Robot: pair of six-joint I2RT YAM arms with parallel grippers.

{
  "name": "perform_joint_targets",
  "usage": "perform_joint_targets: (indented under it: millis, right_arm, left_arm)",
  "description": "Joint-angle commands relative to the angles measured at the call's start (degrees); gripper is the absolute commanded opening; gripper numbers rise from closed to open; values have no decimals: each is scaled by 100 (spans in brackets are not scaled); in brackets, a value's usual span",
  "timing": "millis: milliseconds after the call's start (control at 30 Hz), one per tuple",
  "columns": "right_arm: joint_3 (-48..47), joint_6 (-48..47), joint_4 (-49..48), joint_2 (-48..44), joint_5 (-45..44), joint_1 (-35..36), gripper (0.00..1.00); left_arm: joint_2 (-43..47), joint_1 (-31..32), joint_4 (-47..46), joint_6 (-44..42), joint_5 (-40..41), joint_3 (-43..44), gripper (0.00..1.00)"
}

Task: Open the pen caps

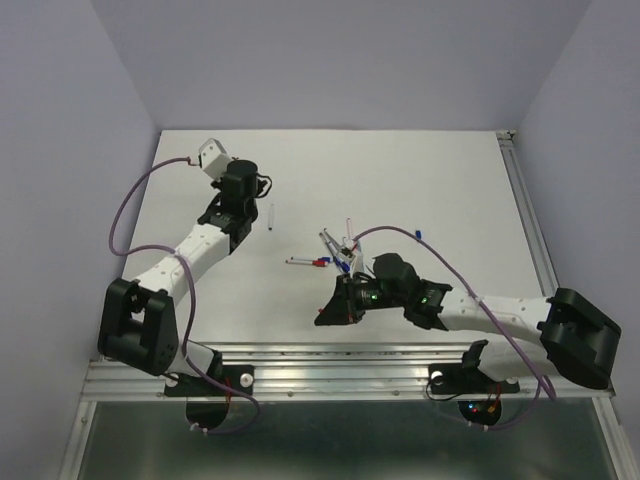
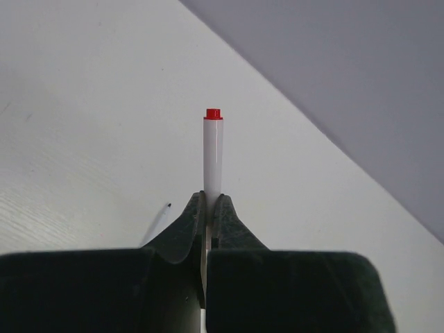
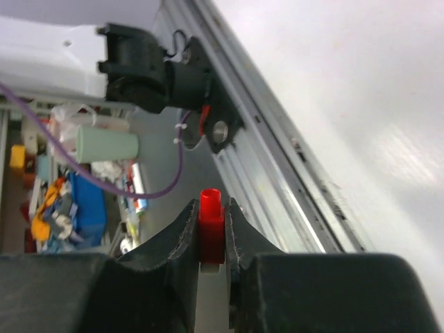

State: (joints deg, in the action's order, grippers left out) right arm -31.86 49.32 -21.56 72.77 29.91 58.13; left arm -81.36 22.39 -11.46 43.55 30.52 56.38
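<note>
My left gripper lowers and turns back toward its base next to release my pen, since bare tabletop beside the single pen lies below and back there.
My left gripper is at the back left of the table, shut on a pen with a white barrel. The barrel sticks out past the fingertips and ends in a small red plug. My right gripper is near the table's front edge, shut on a red pen cap; a white piece shows just below the cap between the fingers. A cluster of several pens with red and blue ends lies mid-table, just behind the right gripper.
A single pen lies on the table right of the left gripper; its dark tip also shows in the left wrist view. A small blue piece lies right of the cluster. A metal rail runs along the front edge.
</note>
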Motion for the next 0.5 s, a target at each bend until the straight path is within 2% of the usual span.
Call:
perform_joint_targets:
  millis: [0,67,167,200,233,267,367,467]
  right_arm:
    - [-241,-185,818,-158,-748,-178,1]
    - [-523,-387,1451,-79,-1047,-415,1]
    - [-698,-616,1996,-53,-1381,-1179,1]
    - [-795,-886,2163,-35,-2227,-1338,1]
    - [-909,-993,2826,104,-2792,-1374,1]
    - [-1206,-1212,3085,201,-3737,-1435,1]
    - [-1612,-1442,3615,613,-4623,-1628,1]
    - [-1806,-1688,3607,869,-4783,-2050,1]
  left_arm:
    - [533,-147,-260,-750,-221,-135,0]
    - [656,-156,-41,-1137,-538,-320,0]
    - [840,-156,206,-1542,-951,-636,0]
    - [894,-156,241,-1621,-1152,-837,0]
    - [981,-156,250,-1709,-1215,-944,0]
    - [1017,-156,233,-1727,-1329,-1032,0]
    - [1017,-156,232,-1867,-1496,-1234,0]
    - [930,-165,250,-1789,-1558,-1296,0]
